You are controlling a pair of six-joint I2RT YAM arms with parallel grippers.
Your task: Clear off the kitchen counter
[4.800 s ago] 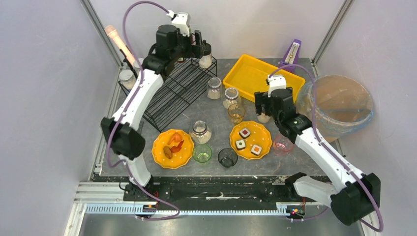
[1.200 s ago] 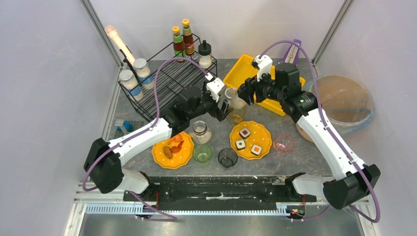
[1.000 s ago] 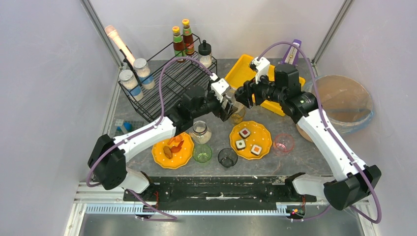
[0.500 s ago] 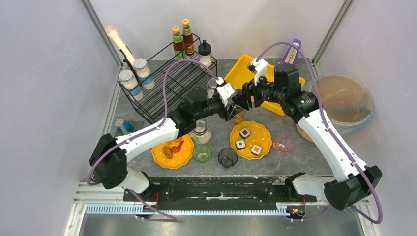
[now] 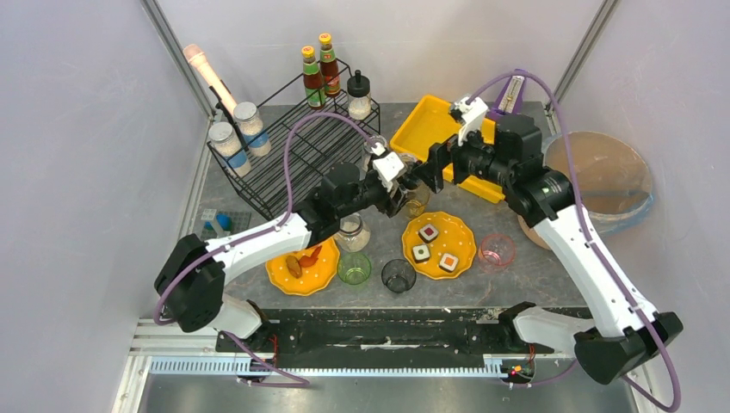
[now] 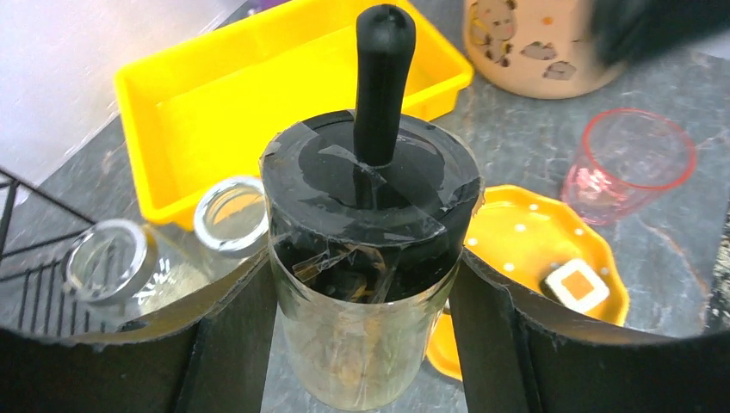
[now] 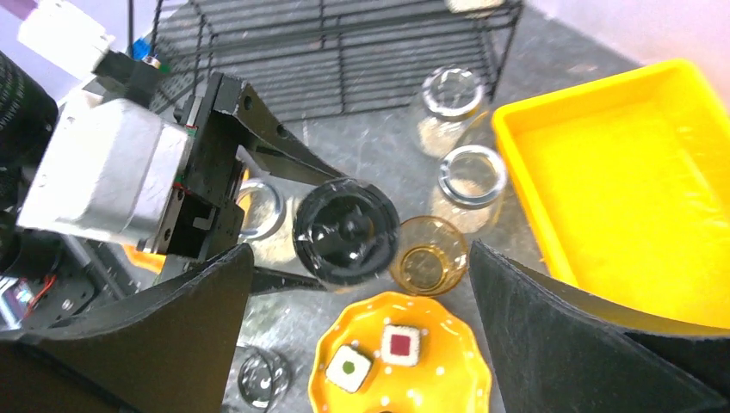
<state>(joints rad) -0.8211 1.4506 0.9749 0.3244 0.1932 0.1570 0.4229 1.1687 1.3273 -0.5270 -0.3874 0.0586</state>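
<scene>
The wire rack is bare beside its black-lidded jar, so I will move my left gripper outward over that bare stretch (image 5: 344,126), then lower the glass jar and let go of it.
A glass jar (image 6: 368,284) with a black knobbed lid (image 7: 346,231) hangs above the dark-grey kitchen counter (image 5: 525,262). My left gripper (image 6: 366,344) is shut on it, one finger (image 6: 228,344) pressed to each side of the glass. In the top view the left gripper (image 5: 403,182) is over the middle of the counter, beside an amber cup (image 5: 416,202). My right gripper (image 5: 433,169) faces it from the right, a little apart. In the right wrist view the right gripper (image 7: 361,340) stands wide open with nothing between its fingers (image 7: 594,344).
A yellow tray (image 5: 430,129) lies at the back and a black wire rack (image 5: 293,159) with bottles and jars at the back left. Two yellow plates (image 5: 443,249), (image 5: 297,267) with food, three cups (image 5: 354,268) and glass jars (image 5: 351,231) stand near the front. A lined bin (image 5: 603,176) stands right.
My right gripper has opened, let go of the black-lidded jar and drawn back to the right. The left gripper has closed on the jar and now holds it alone.
</scene>
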